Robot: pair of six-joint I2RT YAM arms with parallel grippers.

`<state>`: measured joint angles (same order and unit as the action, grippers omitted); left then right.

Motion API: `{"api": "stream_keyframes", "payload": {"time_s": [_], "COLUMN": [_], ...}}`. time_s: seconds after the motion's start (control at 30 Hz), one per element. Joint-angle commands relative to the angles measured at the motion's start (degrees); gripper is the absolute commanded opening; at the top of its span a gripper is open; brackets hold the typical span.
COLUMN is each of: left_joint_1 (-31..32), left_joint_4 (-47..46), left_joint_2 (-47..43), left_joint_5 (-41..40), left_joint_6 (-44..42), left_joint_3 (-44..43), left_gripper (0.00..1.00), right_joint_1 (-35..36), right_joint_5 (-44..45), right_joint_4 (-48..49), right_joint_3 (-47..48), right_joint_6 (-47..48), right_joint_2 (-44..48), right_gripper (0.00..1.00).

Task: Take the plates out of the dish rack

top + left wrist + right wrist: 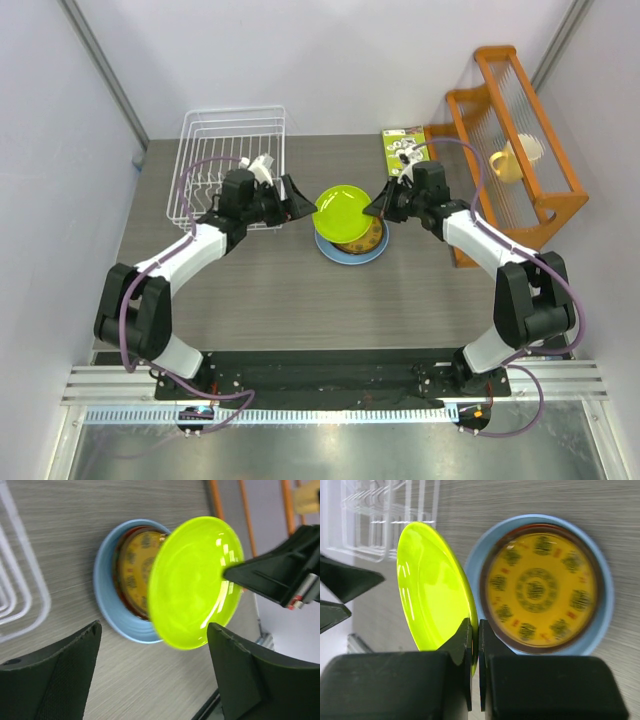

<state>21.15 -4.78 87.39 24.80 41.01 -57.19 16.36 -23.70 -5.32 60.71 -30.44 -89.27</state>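
Observation:
My right gripper will first go down and toward the orange shelf rack, to get the green plate onto the yellow patterned plate (364, 239) (536, 590).
My right gripper (377, 208) (475, 630) is shut on the rim of the lime green plate (340, 210) (192, 580) (432, 587) and holds it tilted above the stack. The stack is a light blue plate (352, 252) (107, 610) (605, 610) with a dark red-rimmed plate (542, 647) and a yellow patterned plate (540, 587) (132, 572) in it. My left gripper (295, 200) (155, 680) is open and empty, just left of the green plate. The white wire dish rack (228, 165) (375, 515) stands at the back left and holds no plates.
An orange wooden shelf rack (510, 140) with a pale cup (515, 160) stands at the right. A green packet (402, 150) lies behind the right gripper. The rack's corner (20, 600) shows left of the stack.

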Motion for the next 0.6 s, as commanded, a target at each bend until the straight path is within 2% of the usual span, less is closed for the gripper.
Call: {"api": "stream_keyframes", "payload": {"time_s": [0.0, 0.07, 0.23, 0.43, 0.57], "left_joint_1": [0.04, 0.04, 0.12, 0.12, 0.12], "left_joint_4": [7.31, 9.95, 13.65, 14.18, 14.09], "left_joint_2": [-3.01, -5.65, -11.97, -19.80, -24.46], "left_joint_5": [-12.98, -16.87, -32.93, -47.26, -53.25], "left_joint_6": [-6.11, -8.65, -12.36, -15.53, -17.28], "left_joint_3": [-1.26, -0.65, 2.34, 6.65, 8.93], "left_gripper": [0.88, 0.91, 1.00, 1.00, 1.00], "right_joint_1": [-2.64, -3.61, -5.90, -6.43, -6.34], "right_joint_5": [6.21, 6.56, 6.04, 4.46, 2.44], "right_joint_4": [-1.97, -2.06, -2.15, -1.80, -0.48], "right_joint_3": [-0.50, -1.11, -0.77, 2.22, 3.89], "right_joint_6": [1.87, 2.22, 4.06, 5.83, 5.56], "right_joint_2": [1.74, 0.69, -2.91, -9.07, -11.97], "right_gripper": [0.01, 0.01, 0.01, 0.01, 0.02]}}
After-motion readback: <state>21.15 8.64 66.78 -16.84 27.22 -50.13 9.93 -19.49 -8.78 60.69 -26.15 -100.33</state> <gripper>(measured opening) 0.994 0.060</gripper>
